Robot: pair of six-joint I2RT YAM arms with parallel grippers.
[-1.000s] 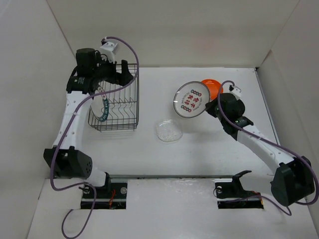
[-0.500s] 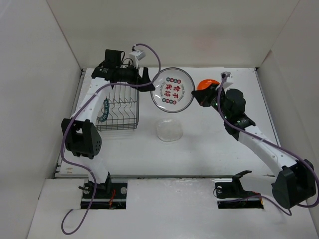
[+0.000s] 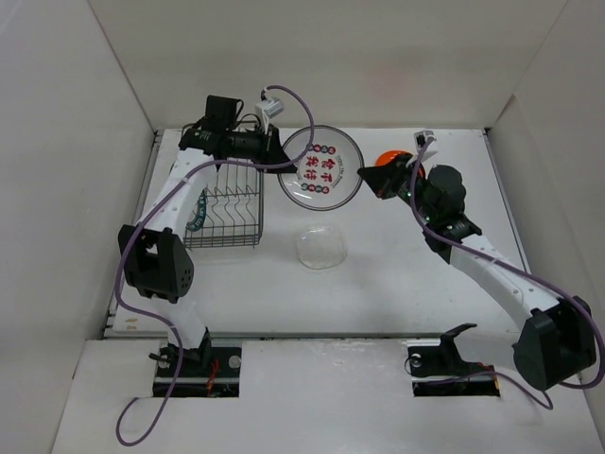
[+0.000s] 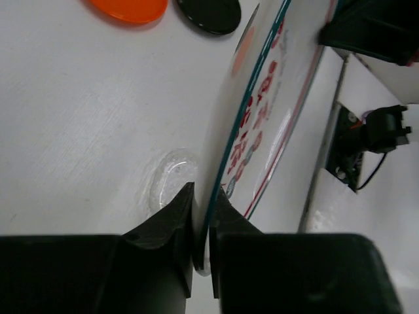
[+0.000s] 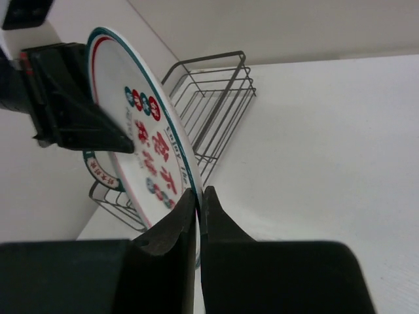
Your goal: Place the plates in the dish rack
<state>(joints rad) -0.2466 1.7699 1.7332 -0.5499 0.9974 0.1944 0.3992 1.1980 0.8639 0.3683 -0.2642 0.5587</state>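
The left gripper turns, lowers to the dish rack's empty slot (image 3: 212,210) beside the green-rimmed plate and releases next, as it lies below and to the left in the top view.
The white plate with red marks (image 3: 319,167) hangs in the air just right of the dish rack (image 3: 227,203), tilted on edge and gripped from both sides. My left gripper (image 3: 282,156) is shut on its left rim, the jaws pinching the plate (image 4: 262,118) edge at the left gripper (image 4: 203,196). On the opposite rim my right gripper (image 3: 364,175) is shut too, closed at the right gripper (image 5: 198,196) on the plate (image 5: 141,144). A green-rimmed plate (image 3: 196,210) stands in the rack. The clear glass plate (image 3: 320,248) lies on the table below.
The orange plate (image 3: 392,159) lies behind the right wrist, and the left wrist view shows it (image 4: 131,8) beside the black plate (image 4: 209,13). White walls enclose the table on the left, back and right. The rack (image 5: 209,111) stands close to the left of the held plate.
The right arm carried the red-marked plate left toward the rack. The left arm swung from over the rack to the plate, and its open jaws shut on the left rim.
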